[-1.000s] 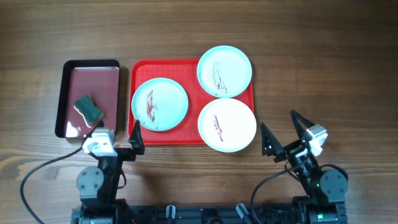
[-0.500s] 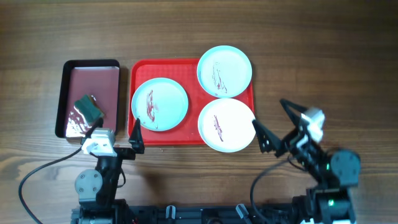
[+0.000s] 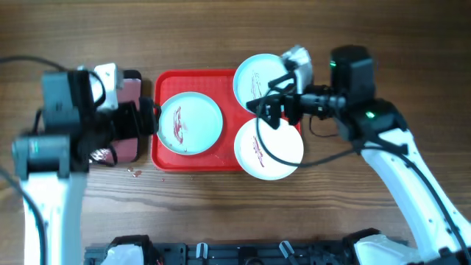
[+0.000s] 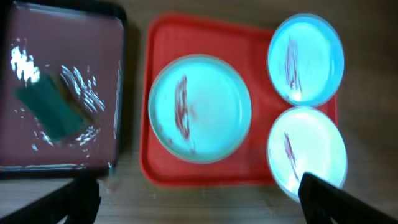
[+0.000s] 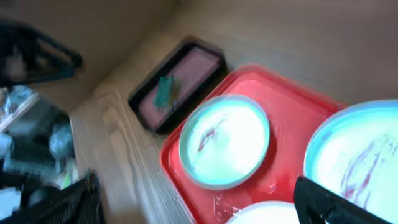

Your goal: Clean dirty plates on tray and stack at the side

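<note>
The mint plate's rim (image 3: 221, 121) (image 5: 257, 170) facing the white plate has bare tray beside it with room for fingers, so my right gripper should move down and to the left in the overhead view onto it.
The red tray (image 3: 228, 87) holds three plates. A mint plate (image 3: 189, 123) with a dark red smear lies at its left. A second smeared mint plate (image 3: 254, 77) lies at the back right, and a white smeared plate (image 3: 268, 151) at the front right overhangs the rim. My right gripper (image 3: 266, 109) hovers open between the two right plates and hides part of each. My left gripper (image 3: 149, 119) hovers open by the tray's left rim. The left wrist view shows the tray (image 4: 163, 37) and all three plates from above, with the open fingers (image 4: 199, 211) empty. The right wrist fingers (image 5: 202, 205) are also open and empty.
A black-rimmed maroon tray (image 3: 132, 85) with a green sponge (image 4: 50, 109) stands left of the red tray, mostly under my left arm. A few small drops (image 3: 132, 173) lie on the wooden table in front of it.
Both arms have risen from the table's front edge and reached forward. The left now hangs over the maroon tray's right side, the right over the two right plates. The plates have not moved.
</note>
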`<state>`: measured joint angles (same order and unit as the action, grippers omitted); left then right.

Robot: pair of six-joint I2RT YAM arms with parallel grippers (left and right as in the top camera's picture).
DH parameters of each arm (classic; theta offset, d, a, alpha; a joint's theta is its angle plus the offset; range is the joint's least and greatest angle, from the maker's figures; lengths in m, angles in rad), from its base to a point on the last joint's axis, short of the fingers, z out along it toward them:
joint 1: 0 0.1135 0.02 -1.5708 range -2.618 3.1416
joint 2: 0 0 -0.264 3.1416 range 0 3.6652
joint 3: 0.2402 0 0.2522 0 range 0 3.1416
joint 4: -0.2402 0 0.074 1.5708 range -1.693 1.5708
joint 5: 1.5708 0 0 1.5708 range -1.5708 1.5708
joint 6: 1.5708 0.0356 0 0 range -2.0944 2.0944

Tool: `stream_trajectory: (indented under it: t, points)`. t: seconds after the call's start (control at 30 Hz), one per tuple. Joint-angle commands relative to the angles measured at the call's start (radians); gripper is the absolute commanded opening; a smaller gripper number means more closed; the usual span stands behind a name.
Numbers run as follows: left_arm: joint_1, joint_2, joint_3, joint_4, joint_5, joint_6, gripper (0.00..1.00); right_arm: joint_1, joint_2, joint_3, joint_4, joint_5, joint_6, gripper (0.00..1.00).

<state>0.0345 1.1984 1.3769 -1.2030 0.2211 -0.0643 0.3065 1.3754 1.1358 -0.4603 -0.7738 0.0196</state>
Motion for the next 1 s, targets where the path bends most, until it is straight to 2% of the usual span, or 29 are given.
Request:
stream_trajectory:
  t: [0.0,0.1,0.13,0.23,0.3,0.37,0.47,0.57,0.63,0.7,0.8,0.97]
  points:
    - [-0.004,0.157,0.122,-0.066,0.101,0.005,1.0,0.048,0.104,0.128,-0.149,0.113,-0.096,1.0]
    - [-0.004,0.228,0.122,-0.042,0.101,0.005,1.0,0.048,0.141,0.132,-0.132,0.131,-0.09,1.0]
    - [-0.004,0.252,0.122,-0.042,0.115,0.004,1.0,0.049,0.151,0.132,-0.073,0.123,-0.089,1.0]
    - [-0.004,0.297,0.121,-0.007,0.119,0.008,1.0,0.057,0.174,0.132,0.022,0.125,0.047,1.0]
    - [-0.003,0.316,0.121,-0.005,0.083,-0.028,1.0,0.105,0.2,0.132,0.049,0.245,0.122,0.93]
    - [0.021,0.344,0.121,-0.01,-0.128,-0.235,1.0,0.209,0.246,0.137,0.043,0.424,0.202,0.86]
    - [0.083,0.348,0.121,-0.013,-0.236,-0.349,1.0,0.296,0.344,0.214,-0.029,0.564,0.275,0.79]
    - [0.15,0.349,0.121,-0.012,-0.281,-0.363,1.0,0.326,0.524,0.375,-0.157,0.672,0.301,0.69]
    - [0.172,0.349,0.114,-0.004,-0.314,-0.363,0.99,0.33,0.612,0.417,-0.172,0.731,0.329,0.55]
    - [0.187,0.351,0.094,-0.003,-0.309,-0.363,0.95,0.331,0.683,0.417,-0.147,0.73,0.352,0.35]
    - [0.188,0.355,0.032,0.027,-0.309,-0.364,0.95,0.336,0.751,0.417,-0.122,0.733,0.355,0.3]
    - [0.19,0.356,-0.05,0.101,-0.309,-0.364,0.98,0.347,0.8,0.416,-0.081,0.729,0.358,0.29]
